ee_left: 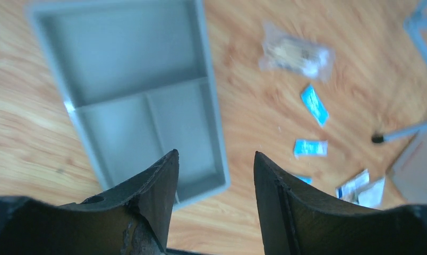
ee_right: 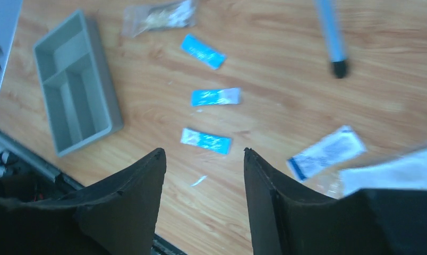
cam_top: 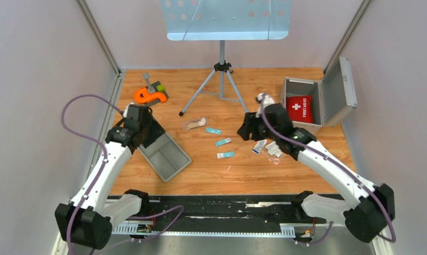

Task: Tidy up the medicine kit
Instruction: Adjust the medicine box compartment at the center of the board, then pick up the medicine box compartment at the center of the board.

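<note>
I will move my right gripper to the left in the top view next and then down onto the tray's thin middle divider [cam_top: 170, 161] [ee_right: 76, 104], because the tray has empty sections on either side of the divider.
A grey divided tray [cam_top: 166, 156] lies left of centre; it is empty in the left wrist view [ee_left: 131, 79]. Three blue sachets [cam_top: 223, 142] lie mid-table, also seen in the right wrist view [ee_right: 215, 96]. A clear bag [cam_top: 194, 124] lies behind them. White packets [cam_top: 267, 148] lie by the right arm. An open metal case [cam_top: 307, 126] holds a red first-aid pouch [cam_top: 299, 109]. My left gripper [cam_top: 149, 135] hovers open and empty above the tray's back end [ee_left: 215, 159]. My right gripper [cam_top: 247, 128] hovers open and empty above the wood, near the sachets [ee_right: 204, 154].
A music stand's tripod [cam_top: 221, 69] stands at the back centre, one foot [ee_right: 333, 40] near the sachets. An orange clamp [cam_top: 150, 95] and a small green-grey tool lie back left. Walls close in both sides. The case lid [cam_top: 340, 87] stands open at the right.
</note>
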Available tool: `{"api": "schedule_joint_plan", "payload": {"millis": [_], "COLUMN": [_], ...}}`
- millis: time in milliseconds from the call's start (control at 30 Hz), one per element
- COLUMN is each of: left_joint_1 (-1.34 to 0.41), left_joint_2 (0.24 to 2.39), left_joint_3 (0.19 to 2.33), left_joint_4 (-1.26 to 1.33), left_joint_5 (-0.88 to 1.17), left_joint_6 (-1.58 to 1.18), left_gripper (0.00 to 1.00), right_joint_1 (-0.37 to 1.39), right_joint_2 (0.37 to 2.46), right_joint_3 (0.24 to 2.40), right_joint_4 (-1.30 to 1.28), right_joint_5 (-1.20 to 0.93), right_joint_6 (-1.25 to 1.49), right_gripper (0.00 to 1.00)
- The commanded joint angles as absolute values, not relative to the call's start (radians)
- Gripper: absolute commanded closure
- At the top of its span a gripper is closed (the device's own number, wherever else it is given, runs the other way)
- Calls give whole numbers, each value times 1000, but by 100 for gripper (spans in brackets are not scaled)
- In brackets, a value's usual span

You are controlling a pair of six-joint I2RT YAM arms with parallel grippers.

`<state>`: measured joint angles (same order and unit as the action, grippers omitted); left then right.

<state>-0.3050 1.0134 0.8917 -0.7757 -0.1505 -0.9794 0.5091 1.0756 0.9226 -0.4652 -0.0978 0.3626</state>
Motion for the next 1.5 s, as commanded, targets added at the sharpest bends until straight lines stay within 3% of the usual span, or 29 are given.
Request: {"api": "schedule_joint_plan", "payload": {"millis": [0,133,367,600,833,1300,1400,1467], "left_joint_1": [-61,179,244,266,268,269,268,268], "left_joint_2": [1080,1107,1090,1046,1014,1002,1000,1001], "left_joint_3": [1009,1074,1105,1158,1218,1179,1173,1168], "left_joint_4": [-871,-876,-870,-916,-979,-966,-959,-956], "left_joint_5": [-101,-11,62,7,-80,-51,-45,-41], "left_joint_6": [-708,-643,-680,-708,-704,-709,-710,-712], "left_gripper": [39,40,39,39,38,38,38,38], "right_joint_1": [751,953,1095,1131,1161,1210,1211,1212], "right_joint_2": [1241,1470,1794,2004,2137,2277,2286,2278], "right_joint_3": [939,1057,1338,1537,1658,1772,1778,1775], "right_joint_4": [-320,-284,-273,-273,-272,-275,-277,-281], "right_joint_5": [29,81,89,99,97,110,115,126], "right_joint_6": [453,430,315,259,235,186,180,178], "right_gripper": [46,46,45,47,49,57,69,90]}}
